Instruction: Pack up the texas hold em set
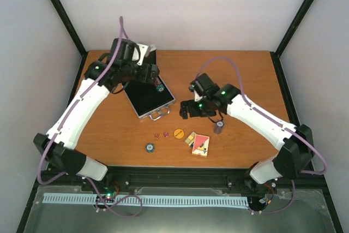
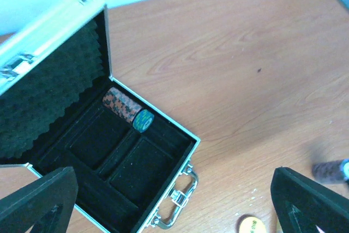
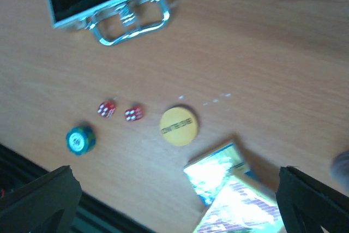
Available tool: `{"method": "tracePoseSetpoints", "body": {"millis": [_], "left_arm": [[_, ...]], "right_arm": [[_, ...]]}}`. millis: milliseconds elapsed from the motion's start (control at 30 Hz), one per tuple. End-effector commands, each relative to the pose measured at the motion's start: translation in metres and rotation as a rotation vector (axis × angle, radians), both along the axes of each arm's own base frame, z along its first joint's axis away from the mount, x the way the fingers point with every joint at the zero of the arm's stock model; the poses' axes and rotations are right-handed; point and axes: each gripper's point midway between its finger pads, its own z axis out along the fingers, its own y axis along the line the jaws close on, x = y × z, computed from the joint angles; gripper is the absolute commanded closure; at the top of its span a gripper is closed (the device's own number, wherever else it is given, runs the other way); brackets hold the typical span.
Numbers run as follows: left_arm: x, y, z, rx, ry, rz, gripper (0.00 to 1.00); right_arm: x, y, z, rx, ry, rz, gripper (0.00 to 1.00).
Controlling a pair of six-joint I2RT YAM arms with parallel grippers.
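Observation:
I will move my right gripper back, across and down around the blue chips [image 3: 80, 139], since they stand below it and to its left in the top view, outside the case.
The silver case [image 1: 163, 107] lies open at centre left, black lining up, handle toward me. One chip stack [image 1: 159, 87] lies in it, also seen in the left wrist view [image 2: 128, 110]. My left gripper [image 1: 148, 75] hovers open and empty above the case [image 2: 180, 186]. My right gripper [image 1: 186, 108] is open and empty, above the table right of the handle. In the right wrist view I see red dice [image 3: 106, 108], the orange button [image 3: 178, 126], blue chips [image 3: 80, 139] and two card decks [image 3: 218, 170]. Another chip stack [image 1: 219, 126] lies under the right arm.
The case lid [image 2: 49, 88] stands open with black foam, toward the back left. The loose pieces lie in a row near the table's front edge [image 1: 180, 165]. Black frame posts [image 1: 60, 12] and white walls surround the table.

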Motion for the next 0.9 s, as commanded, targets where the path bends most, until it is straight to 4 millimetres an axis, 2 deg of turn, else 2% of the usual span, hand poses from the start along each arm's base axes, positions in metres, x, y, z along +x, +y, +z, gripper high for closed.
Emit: {"method": "tracePoseSetpoints", "body": {"millis": [0,167,233,333,400,567,733,867], "left_arm": [[-0.021,0.025,0.062,-0.109,-0.082,0.14,0.0],[-0.05,0.052,0.13,-0.244,-0.241,0.244,0.0],[-0.068,0.062,0.157,-0.318,-0.308,0.26,0.0],[-0.088,0.06,0.18,-0.402,-0.344,0.216,0.0],[-0.098,0.058,0.186,-0.429,-0.33,0.192,0.0],[-0.118,0.053,0.186,-0.464,-0.295,0.131,0.0],[-0.131,0.054,0.184,-0.471,-0.293,0.102,0.0],[-0.136,0.052,0.18,-0.466,-0.28,0.079,0.0]], "right_arm": [[-0.016,0.027,-0.007,-0.062,0.003,0.027,0.0],[-0.038,0.076,-0.017,-0.092,0.001,0.115,0.0],[-0.05,0.098,-0.022,-0.106,0.003,0.161,0.0],[-0.069,0.129,-0.035,-0.115,0.019,0.221,0.01],[-0.079,0.146,-0.043,-0.12,0.033,0.247,0.03],[-0.103,0.184,-0.052,-0.141,0.035,0.302,0.09],[-0.123,0.2,-0.074,-0.16,0.075,0.305,0.14],[-0.125,0.202,-0.088,-0.181,0.099,0.268,0.18]]}}
